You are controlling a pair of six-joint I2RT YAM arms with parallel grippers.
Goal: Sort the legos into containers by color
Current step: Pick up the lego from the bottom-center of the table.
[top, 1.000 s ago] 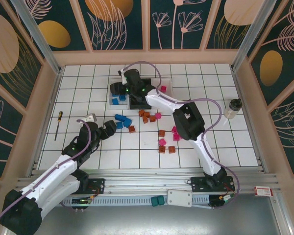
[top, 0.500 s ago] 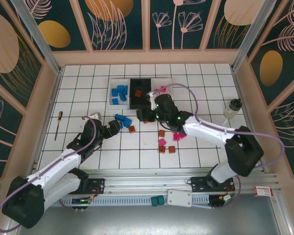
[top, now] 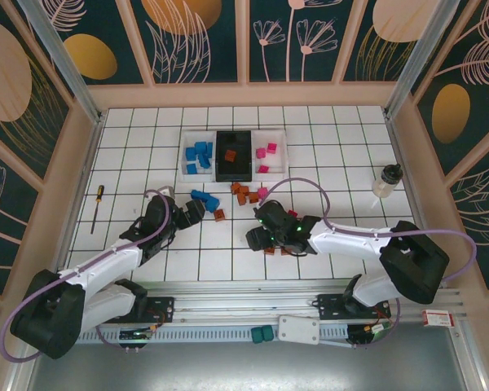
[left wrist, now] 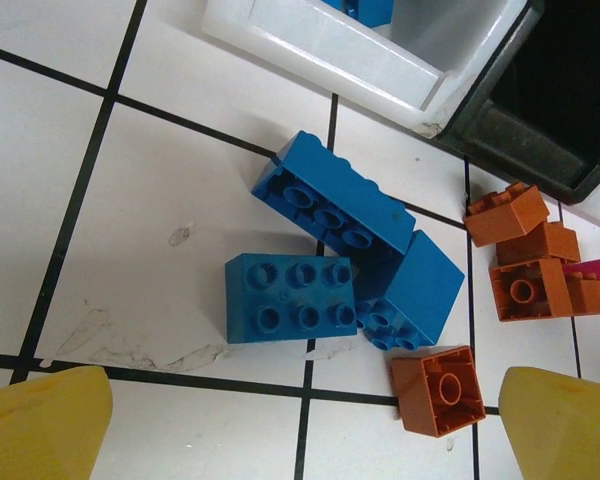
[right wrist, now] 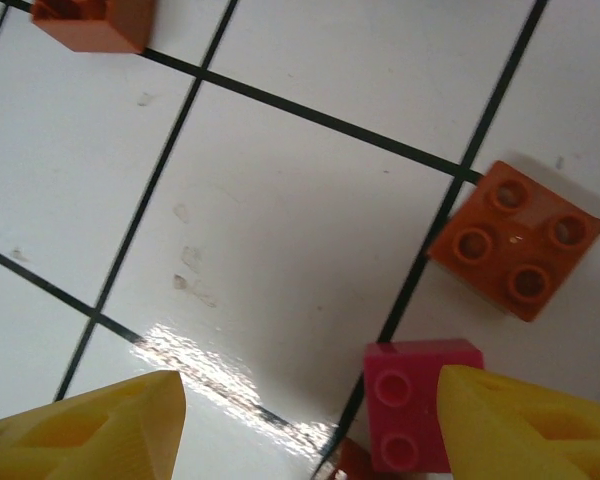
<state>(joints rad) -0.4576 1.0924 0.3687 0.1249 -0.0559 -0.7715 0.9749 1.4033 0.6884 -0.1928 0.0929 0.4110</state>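
Note:
The pink lego [right wrist: 415, 405] is below my fingers and nearer to one fingertip instead of midway between both, so my right gripper will move sideways toward it next and lower around it.
Three blue legos [left wrist: 290, 297] lie in a heap on the tiles, an orange-brown one [left wrist: 438, 390] just right of them. My left gripper [left wrist: 305, 440] hangs open just short of the heap [top: 204, 198]. Behind stand the containers: a white bin [top: 197, 155] with blue bricks, a black bin [top: 234, 155] with one orange brick, and a white bin [top: 267, 155] with pink bricks. My right gripper [right wrist: 310, 420] is open low over the tiles, a pink lego [right wrist: 415, 405] below its right fingertip. An orange lego [right wrist: 510, 240] lies beyond it.
More orange bricks [top: 244, 193] and a pink one [top: 262, 193] sit in front of the black bin. A screwdriver [top: 97, 208] lies at the left, a bottle [top: 385, 181] stands at the right. Teal blocks [top: 262, 333] and a flat white box [top: 298, 328] rest on the near rail.
My right arm has pulled back from over the black bin, where an orange brick now lies, down to the near pink and orange bricks. My left gripper has edged toward the blue heap.

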